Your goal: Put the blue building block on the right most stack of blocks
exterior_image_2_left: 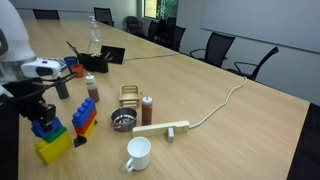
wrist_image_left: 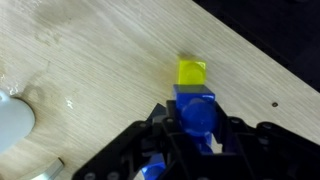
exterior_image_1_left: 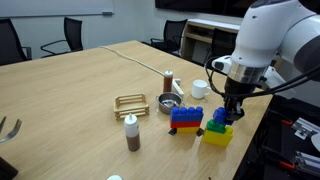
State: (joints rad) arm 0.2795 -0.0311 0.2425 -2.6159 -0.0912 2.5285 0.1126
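Note:
The small blue block is already over the green top of the yellow-and-green stack (exterior_image_1_left: 219,135), so next my gripper should go down onto that top and let go of the blue block.
My gripper (wrist_image_left: 195,128) is shut on the small blue building block (wrist_image_left: 195,108), which fills the space between the fingers in the wrist view. The yellow brick (wrist_image_left: 191,72) of the right most stack shows just beyond it. In both exterior views the gripper (exterior_image_1_left: 231,110) (exterior_image_2_left: 41,113) hangs straight over the yellow-and-green stack (exterior_image_1_left: 219,135) (exterior_image_2_left: 54,148), with the blue block (exterior_image_2_left: 45,127) at about the height of the stack's top. I cannot tell whether they touch. The blue-over-red wheeled stack (exterior_image_1_left: 186,118) (exterior_image_2_left: 84,121) stands right beside it.
A metal bowl (exterior_image_1_left: 167,103) (exterior_image_2_left: 122,121), a white mug (exterior_image_1_left: 199,89) (exterior_image_2_left: 138,153), a brown bottle (exterior_image_1_left: 131,132) (exterior_image_2_left: 147,110), a wooden rack (exterior_image_1_left: 130,103) (exterior_image_2_left: 131,94) and a power strip (exterior_image_2_left: 160,129) stand nearby. The stacks are close to the table edge (exterior_image_1_left: 245,140).

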